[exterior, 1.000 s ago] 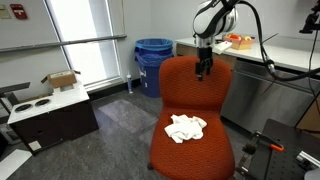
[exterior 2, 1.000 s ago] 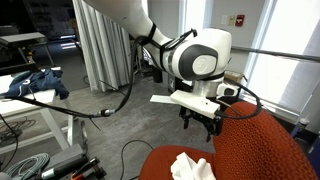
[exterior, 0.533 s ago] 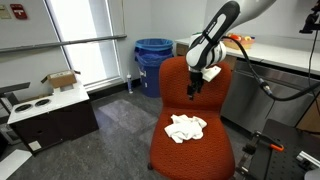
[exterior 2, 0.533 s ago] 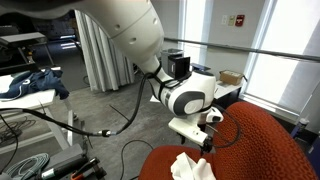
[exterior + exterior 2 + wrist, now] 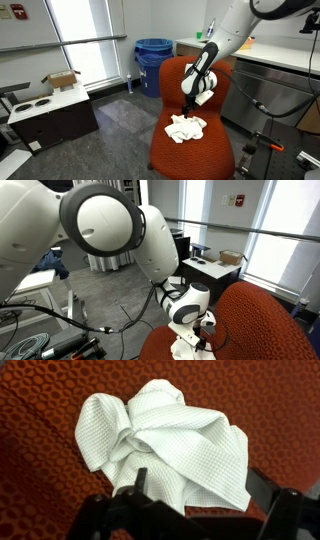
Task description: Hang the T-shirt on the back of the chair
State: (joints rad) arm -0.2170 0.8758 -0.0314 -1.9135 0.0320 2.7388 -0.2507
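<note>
The fold lies on the seat below my gripper, so I should next lower my open gripper onto the middle fold of white cloth (image 5: pixel 186 123) (image 5: pixel 180 460) and close its fingers there.
A crumpled white towel (image 5: pixel 185 128) lies on the seat of a red-orange chair (image 5: pixel 210 150); it lies in the middle of the wrist view (image 5: pixel 165 445), with the red seat showing around it, and shows only in part in an exterior view (image 5: pixel 188 340). The chair's back (image 5: pixel 178 75) stands upright behind it. My gripper (image 5: pixel 190 108) hangs just above the towel, pointing down. In the wrist view its two dark fingers (image 5: pixel 195 485) are spread apart on either side of the cloth's near edge, with nothing held between them.
A blue bin (image 5: pixel 153 62) stands behind the chair near the window. A white counter (image 5: pixel 285 75) runs along one side. A low dark cabinet (image 5: pixel 50 118) with a cardboard box (image 5: pixel 62 80) sits on the other side. Cables lie on the floor (image 5: pixel 40 340).
My gripper has come down from the top of the chair back to just above the white towel on the seat. The towel has not moved.
</note>
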